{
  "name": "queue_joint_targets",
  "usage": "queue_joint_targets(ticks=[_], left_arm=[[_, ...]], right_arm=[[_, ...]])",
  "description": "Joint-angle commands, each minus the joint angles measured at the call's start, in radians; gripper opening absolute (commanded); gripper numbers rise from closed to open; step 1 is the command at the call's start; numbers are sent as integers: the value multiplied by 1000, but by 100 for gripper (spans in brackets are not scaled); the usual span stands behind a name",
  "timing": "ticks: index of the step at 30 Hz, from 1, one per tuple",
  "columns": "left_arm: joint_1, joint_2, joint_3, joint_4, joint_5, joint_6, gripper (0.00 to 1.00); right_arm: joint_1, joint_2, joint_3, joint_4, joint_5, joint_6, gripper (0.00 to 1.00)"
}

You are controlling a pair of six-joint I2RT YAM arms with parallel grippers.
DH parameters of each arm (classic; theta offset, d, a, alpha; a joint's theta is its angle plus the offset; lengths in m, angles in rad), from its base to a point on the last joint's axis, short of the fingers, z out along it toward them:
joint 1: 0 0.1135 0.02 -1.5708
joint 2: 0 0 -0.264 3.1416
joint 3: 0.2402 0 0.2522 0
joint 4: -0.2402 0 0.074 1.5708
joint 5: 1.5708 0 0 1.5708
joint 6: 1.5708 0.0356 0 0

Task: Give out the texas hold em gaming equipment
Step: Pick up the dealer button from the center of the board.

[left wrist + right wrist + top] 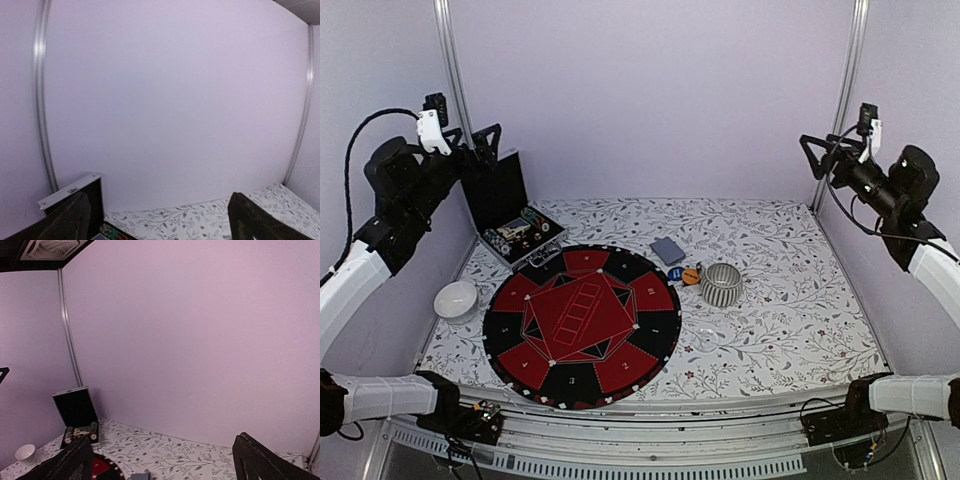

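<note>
My right gripper moves down and to the left in the top view next, tilting downward over the clear disc, because that disc lies flat below it.
A grey-blue deck of playing cards [667, 250] lies on the floral table behind the round mat, and its edge shows low in the right wrist view [140, 475]. A blue button disc [675, 272] and an orange one [691, 276] lie just in front of the deck. Poker chips [518, 236] sit in the tray of the open black case [506, 192]. My left gripper [485, 143] hangs open, high above the case, its dark fingers [70, 220] wide apart around nothing. At the far right my right gripper [817, 153] is also raised and open, and the space between its fingers [270, 460] is bare.
A round red-and-black mat [582, 325] covers the table's near left. The ribbed silver cup [721, 285] stands right of the discs. A white bowl [456, 299] sits at the left edge. The case's lid [95, 197] stands upright against the back wall.
</note>
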Motion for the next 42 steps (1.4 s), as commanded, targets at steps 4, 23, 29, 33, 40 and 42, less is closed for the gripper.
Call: queue_joint_targets(ticks=[4, 23, 29, 33, 40, 42], left_arm=[[-137, 18, 94, -506, 300, 94, 98], [-142, -102, -173, -404, 238, 159, 98], [-141, -66, -183, -399, 266, 149, 98], [-141, -65, -190, -399, 261, 148, 98], [-140, -72, -208, -384, 240, 158, 98], [-140, -70, -210, -381, 242, 160, 98]], right_arm=[[575, 269, 387, -789, 235, -92, 99], [955, 812, 519, -1448, 424, 261, 99], [891, 863, 481, -1351, 399, 245, 99], [878, 924, 500, -1343, 415, 206, 99], [867, 995, 494, -1351, 430, 179, 92], [867, 1000, 492, -1354, 436, 176, 85]])
